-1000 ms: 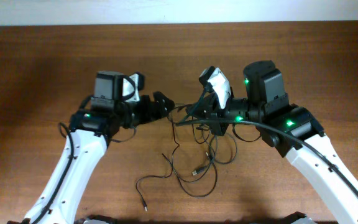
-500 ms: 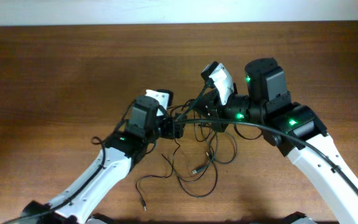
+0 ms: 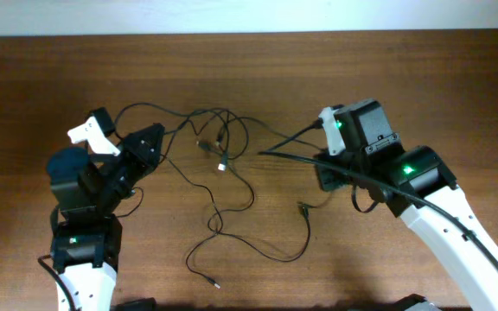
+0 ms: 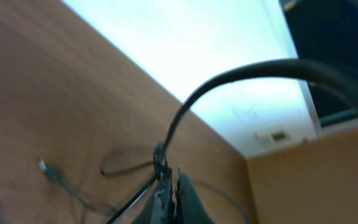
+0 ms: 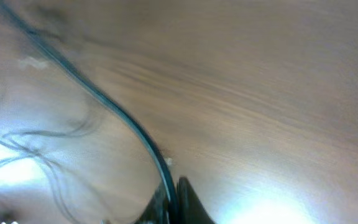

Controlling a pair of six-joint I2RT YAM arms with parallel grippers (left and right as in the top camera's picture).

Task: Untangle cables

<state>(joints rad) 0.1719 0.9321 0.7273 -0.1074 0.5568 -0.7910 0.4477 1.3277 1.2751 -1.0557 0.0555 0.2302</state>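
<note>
The right gripper pulls sideways from the knot next, then goes down to the tabletop near the small plug to release the cable, because the strands cross.
The thin black cables [image 3: 220, 136] lie spread over the brown table, knotted between the arms, with loops trailing down to a plug [image 3: 215, 283] near the front. My left gripper [image 3: 156, 136] is at the left, shut on one cable strand. In the left wrist view the left gripper [image 4: 170, 178] pinches that cable [image 4: 185, 109], which arcs up over it. My right gripper [image 3: 328, 177] sits mostly hidden under its wrist at the right. In the right wrist view the right gripper [image 5: 170, 190] is shut on a cable [image 5: 98, 96] running away across the wood.
A thick black robot cable [image 3: 353, 175] crosses the right arm. A small plug [image 3: 303, 207] lies just left of the right arm. The table's far edge [image 3: 249, 33] meets a white wall.
The left gripper shut on a cable at the middle and pulled it far left. The right arm drew back to the right. The bundle between them has spread out.
</note>
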